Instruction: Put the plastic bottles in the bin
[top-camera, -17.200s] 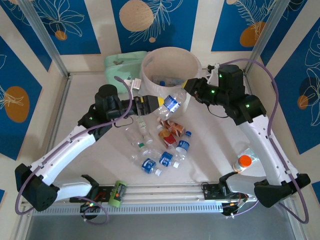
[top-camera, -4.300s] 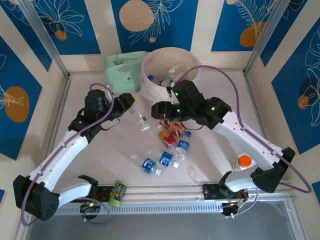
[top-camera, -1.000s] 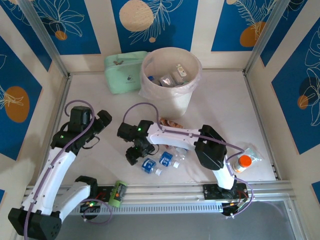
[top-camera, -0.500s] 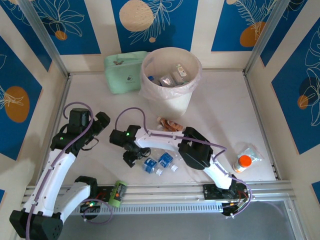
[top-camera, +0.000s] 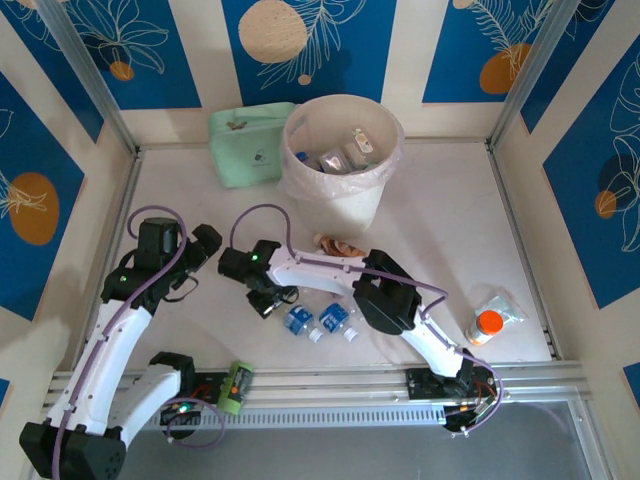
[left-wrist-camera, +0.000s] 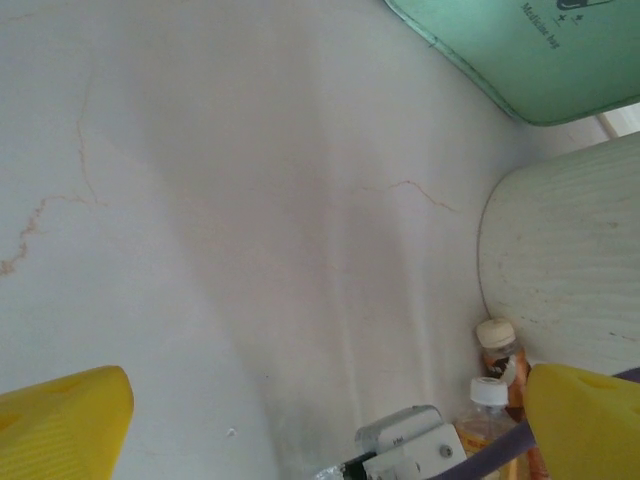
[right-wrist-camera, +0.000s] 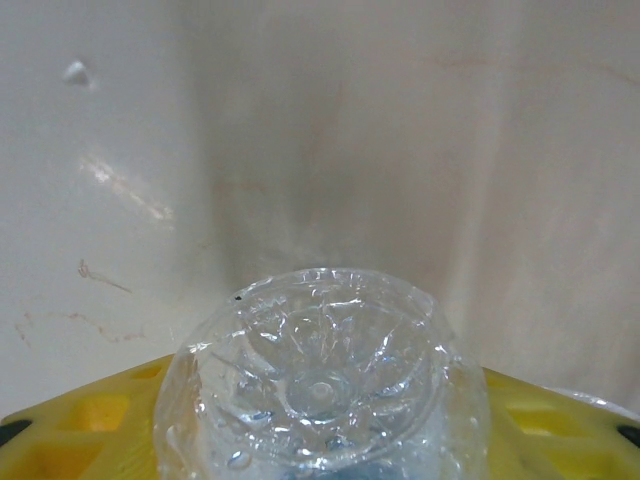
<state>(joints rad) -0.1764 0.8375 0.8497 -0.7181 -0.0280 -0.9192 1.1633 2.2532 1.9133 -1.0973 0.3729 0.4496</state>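
Observation:
My right gripper rises next and swings outward over the bin's opening (top-camera: 342, 138) to release the clear bottle, since that opening lies outward of the gripper and higher.
A clear plastic bottle (right-wrist-camera: 320, 385) sits base-first between my right gripper's (right-wrist-camera: 322, 400) yellow fingers (right-wrist-camera: 90, 420), which press on both its sides. In the top view that gripper (top-camera: 268, 298) is low over the table, left of two blue-labelled bottles (top-camera: 297, 320) (top-camera: 333, 317). An orange-brown bottle and a red-labelled one lie in front of the bin (top-camera: 385, 135), which holds several bottles. Another bottle with an orange cap (top-camera: 487, 325) lies far right. My left gripper (top-camera: 207, 247) hangs open and empty, its fingers (left-wrist-camera: 60, 420) wide apart.
A pale-green pouch (top-camera: 250, 145) lies left of the bin. A green bottle (top-camera: 235, 385) rests on the rail by the left base. In the left wrist view the bin wall (left-wrist-camera: 560, 270), two capped bottles (left-wrist-camera: 497, 345) and the right arm's wrist (left-wrist-camera: 410, 445) are close.
My right gripper has moved far down and away from the bin and closed on the clear bottle. The two blue-labelled bottles have been nudged a little. The left arm has moved well down and to the left.

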